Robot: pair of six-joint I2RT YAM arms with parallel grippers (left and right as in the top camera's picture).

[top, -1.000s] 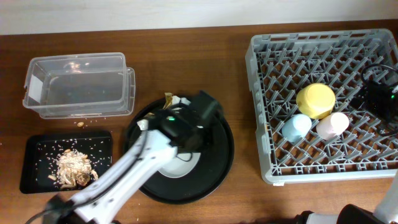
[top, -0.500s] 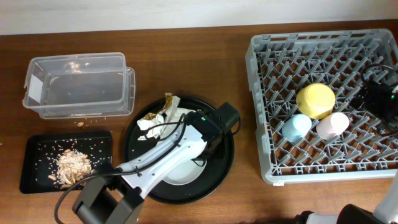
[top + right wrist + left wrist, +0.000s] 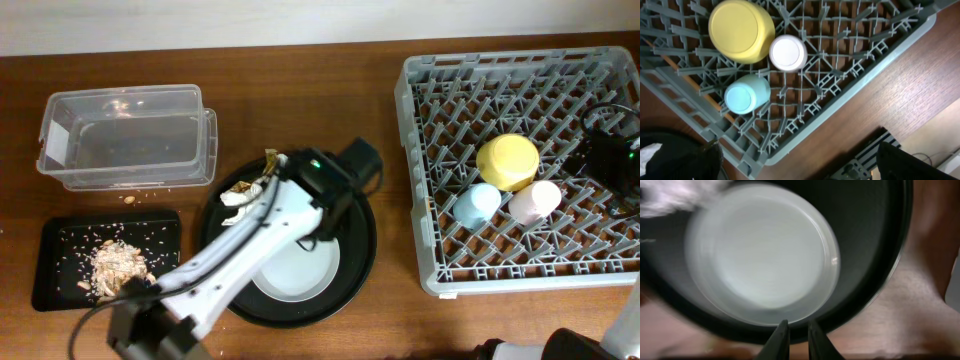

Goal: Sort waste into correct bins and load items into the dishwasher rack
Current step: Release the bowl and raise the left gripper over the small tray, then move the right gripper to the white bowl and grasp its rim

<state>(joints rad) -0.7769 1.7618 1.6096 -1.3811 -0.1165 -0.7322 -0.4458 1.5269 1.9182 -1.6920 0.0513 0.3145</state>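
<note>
The plate is below and to the left in the overhead view, so the right gripper will next cross over and come down onto its rack-side rim (image 3: 337, 262), clear of the napkins.
The round grey plate (image 3: 295, 268) lies on a large round black tray (image 3: 362, 255); it also shows, blurred, in the left wrist view (image 3: 760, 255). Crumpled white napkins with a gold-brown wrapper (image 3: 248, 188) lie at the tray's back left. My left gripper (image 3: 345, 180) hovers over the grey plate, its jaws (image 3: 797, 326) slightly open and empty. Food scraps (image 3: 120, 265) lie in the shallow black tray (image 3: 60, 240). The clear tub (image 3: 125, 135) stands behind it. The yellow bowl (image 3: 507, 160), blue cup (image 3: 477, 203) and pink cup (image 3: 535, 200) sit upside down in the dishwasher rack (image 3: 440, 90). My right gripper (image 3: 795, 167) is open over the rack's right side.
A few crumbs lie on the wooden table between the tub and the black tray (image 3: 130, 198). The right arm's cables (image 3: 612, 150) hang over the rack's right side. The rack's near corner (image 3: 790, 150) shows in the right wrist view.
My left arm has swung toward the tray's back right rim. The plate now shows more fully. The right arm has not moved.
</note>
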